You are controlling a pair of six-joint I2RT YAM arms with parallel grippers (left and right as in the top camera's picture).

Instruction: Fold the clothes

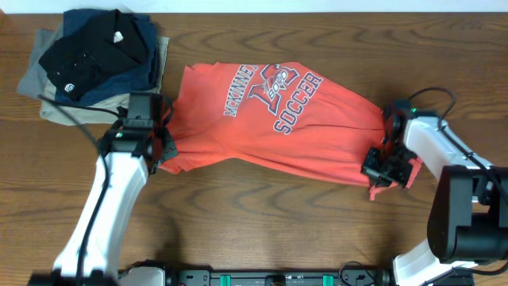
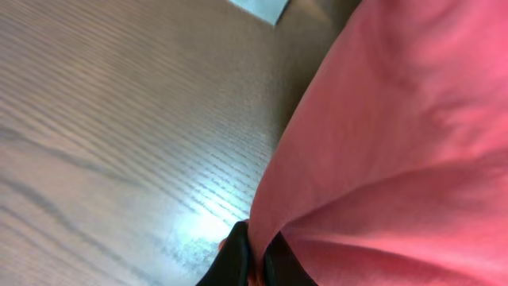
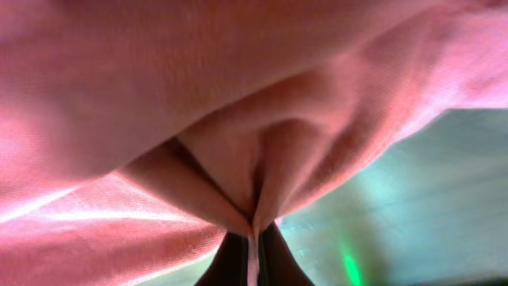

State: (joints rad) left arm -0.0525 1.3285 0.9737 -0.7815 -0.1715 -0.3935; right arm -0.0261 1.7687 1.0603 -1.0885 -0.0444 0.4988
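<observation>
Up and outward I need to bring my right gripper with the shirt's pinched end over the bare tabletop beyond the shirt (image 1: pixel 387 41) and release it, since the lettering faces up.
The coral-red T-shirt (image 1: pixel 270 119) with dark blue lettering is stretched across the middle of the table, lettering up. My left gripper (image 1: pixel 164 148) is shut on its left edge; the left wrist view shows the fingers (image 2: pixel 255 258) pinching the red cloth (image 2: pixel 397 143) above the wood. My right gripper (image 1: pixel 386 168) is shut on the shirt's right end; the right wrist view shows the fingers (image 3: pixel 254 253) clamped on a gathered fold of the cloth (image 3: pixel 198 95). The shirt hangs taut between both grippers.
A stack of folded garments, black and navy (image 1: pixel 99 52) on top of khaki-grey (image 1: pixel 48 79), sits at the back left corner, close to my left arm. The wooden table (image 1: pixel 262 222) runs in front of the shirt.
</observation>
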